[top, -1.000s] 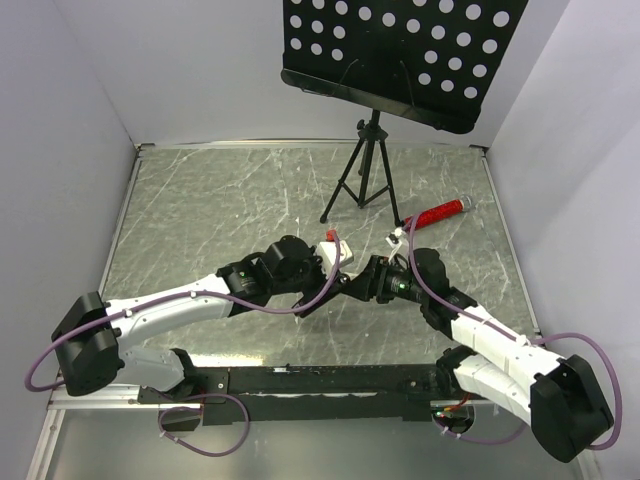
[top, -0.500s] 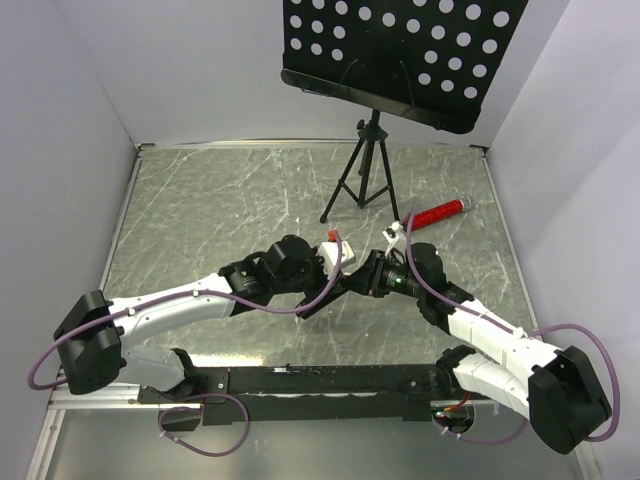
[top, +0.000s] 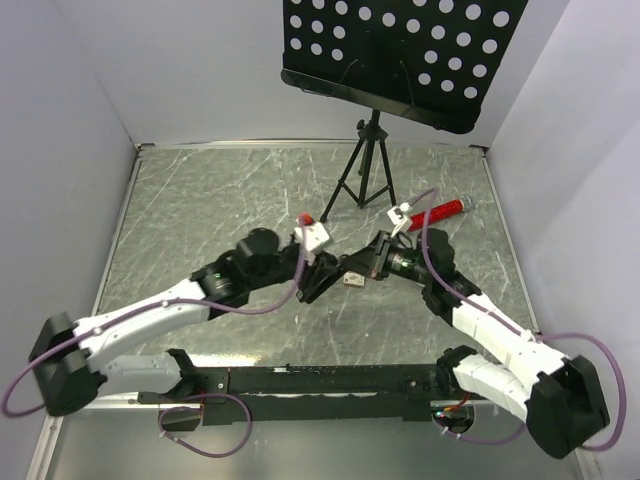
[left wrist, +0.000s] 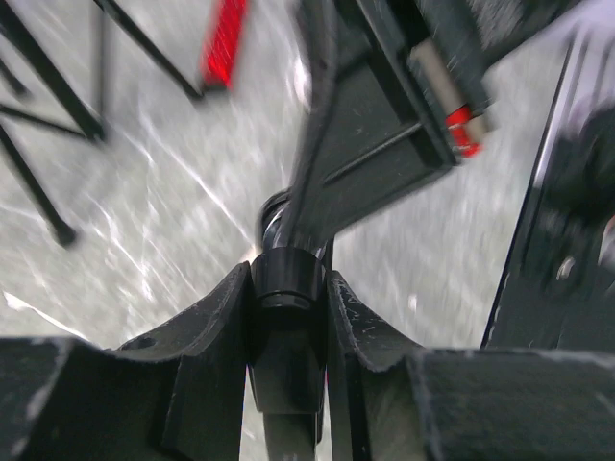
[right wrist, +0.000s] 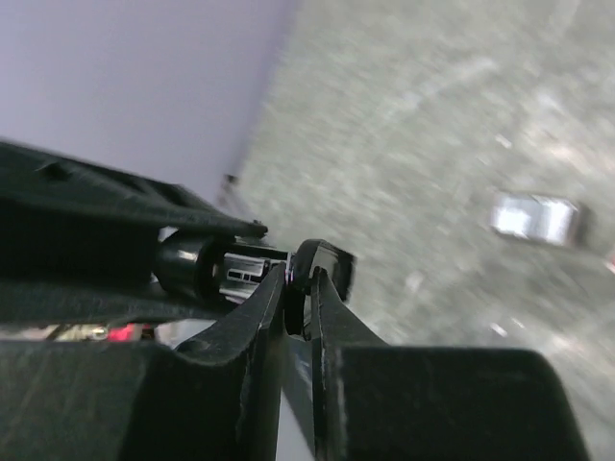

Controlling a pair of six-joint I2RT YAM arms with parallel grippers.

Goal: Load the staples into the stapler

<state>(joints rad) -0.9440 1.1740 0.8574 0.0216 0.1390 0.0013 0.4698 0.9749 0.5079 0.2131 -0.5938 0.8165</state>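
The stapler's thin part is in my right gripper. My left gripper will next pull to the left in the top view to swing the stapler (top: 340,274) open, and then let go of the stapler's rounded end.
A black stapler (left wrist: 370,144) is held off the table between both arms. My left gripper (left wrist: 288,288) is shut on its rounded rear end. In the right wrist view my right gripper (right wrist: 300,279) is shut on a thin black part of the stapler (right wrist: 325,267), next to the stapler's bare metal channel (right wrist: 240,272). From above, the left gripper (top: 322,278) and right gripper (top: 368,266) meet at mid-table with the stapler (top: 340,274) between them. A small cream block lies on the table under them; the right wrist view shows the block (right wrist: 536,217) lying loose.
A black tripod (top: 362,180) carrying a perforated black plate (top: 400,50) stands at the back of the table. A red cylinder (top: 440,211) lies to its right, behind my right arm. The left wrist view shows the tripod legs (left wrist: 38,106) close by.
My right gripper has closed onto the stapler. The left arm has swung left and stretched out, shifting both grippers. A small cream block now shows between them.
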